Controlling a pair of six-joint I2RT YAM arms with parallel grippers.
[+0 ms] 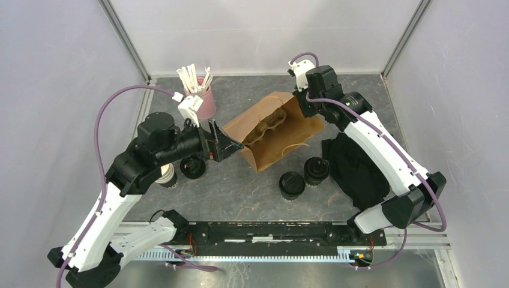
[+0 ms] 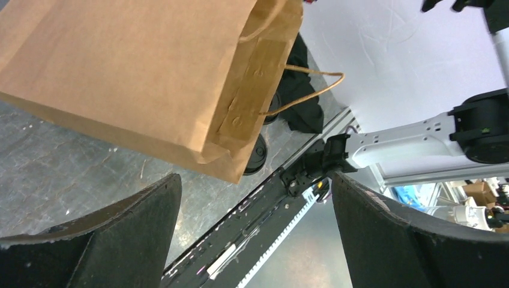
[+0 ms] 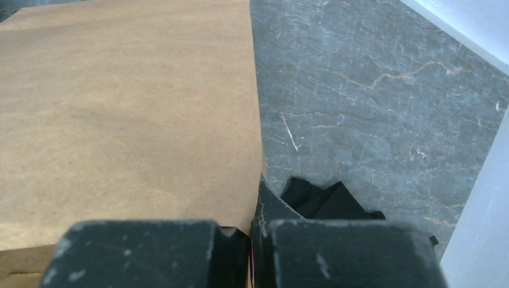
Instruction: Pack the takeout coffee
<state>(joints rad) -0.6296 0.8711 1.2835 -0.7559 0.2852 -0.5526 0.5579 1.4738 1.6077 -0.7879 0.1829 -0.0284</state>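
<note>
My left gripper should next follow the bag's rim and close at the bag's loose far handle, outward and to the gripper's right in the top view.
Two takeout coffee cups with black lids (image 1: 292, 185) (image 1: 316, 170) stand in front of an open brown paper bag (image 1: 282, 135). A cardboard cup carrier (image 1: 269, 125) shows inside the bag. A stack of black lids (image 1: 193, 167) and a stack of pale-rimmed cups (image 1: 167, 175) sit under my left arm. My left gripper (image 1: 223, 143) (image 2: 255, 180) stands open by the bag's (image 2: 138, 78) left corner, holding nothing. My right gripper (image 1: 303, 99) (image 3: 255, 231) is shut on the bag's (image 3: 120, 120) far edge.
A pink cup of white sticks (image 1: 201, 99) stands at the back left. A crumpled black cloth (image 1: 357, 168) (image 3: 324, 201) lies right of the bag under my right arm. The bag's string handle (image 2: 306, 90) hangs loose. Walls enclose the table on three sides.
</note>
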